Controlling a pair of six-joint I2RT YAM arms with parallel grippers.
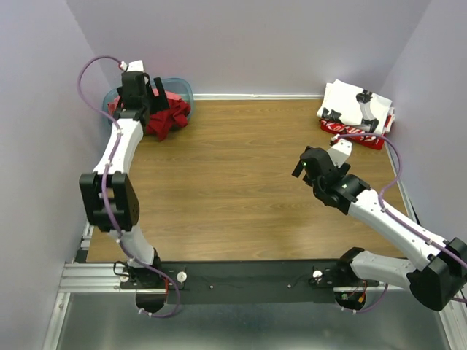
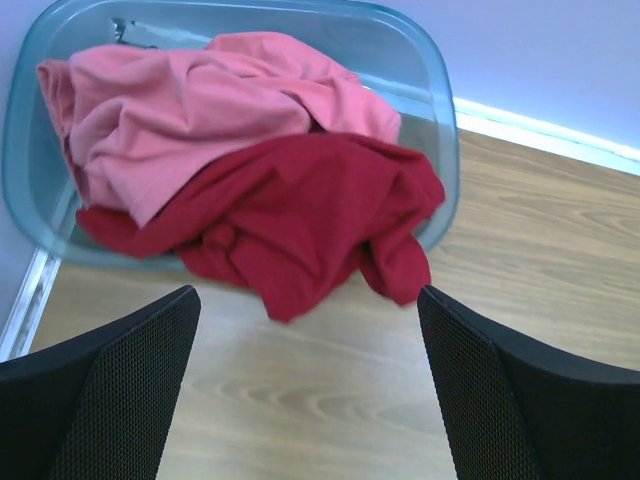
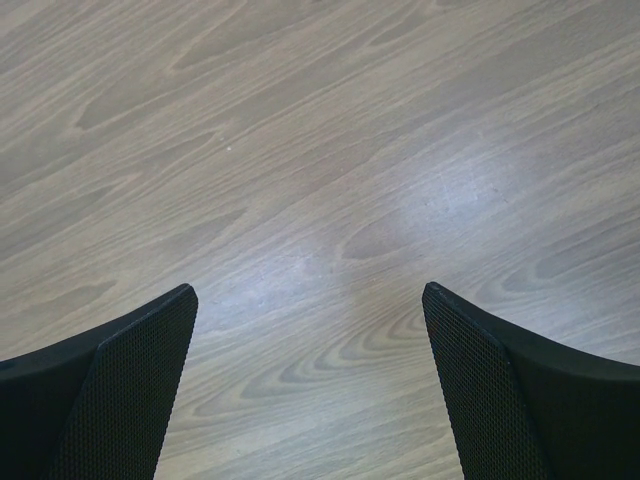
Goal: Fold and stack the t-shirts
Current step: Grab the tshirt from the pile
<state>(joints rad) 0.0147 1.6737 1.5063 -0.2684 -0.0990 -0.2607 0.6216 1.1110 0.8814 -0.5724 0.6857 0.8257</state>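
The deep red t-shirt [image 2: 300, 215] is on top of the coral one, so my left gripper needs to go down next onto its bunched fold at the tub's front rim.
A deep red t-shirt [image 2: 300, 215] hangs crumpled over the front rim of the teal tub [image 2: 440, 150] onto the wood. A paler coral t-shirt [image 2: 200, 100] lies bunched inside the tub behind it. My left gripper [image 2: 308, 292] hovers open just in front of the red cloth, holding nothing. In the top view it [image 1: 144, 96] is over the tub at the back left. At the back right a folded white t-shirt with black prints [image 1: 357, 104] lies on a folded red one with white lettering [image 1: 352, 135]. My right gripper [image 1: 306, 165] is open over bare wood [image 3: 310, 150].
The wooden table [image 1: 233, 182] is walled in by lilac panels on three sides. The tub sits tight in the back-left corner. The arms' black base rail [image 1: 248, 277] runs along the near edge.
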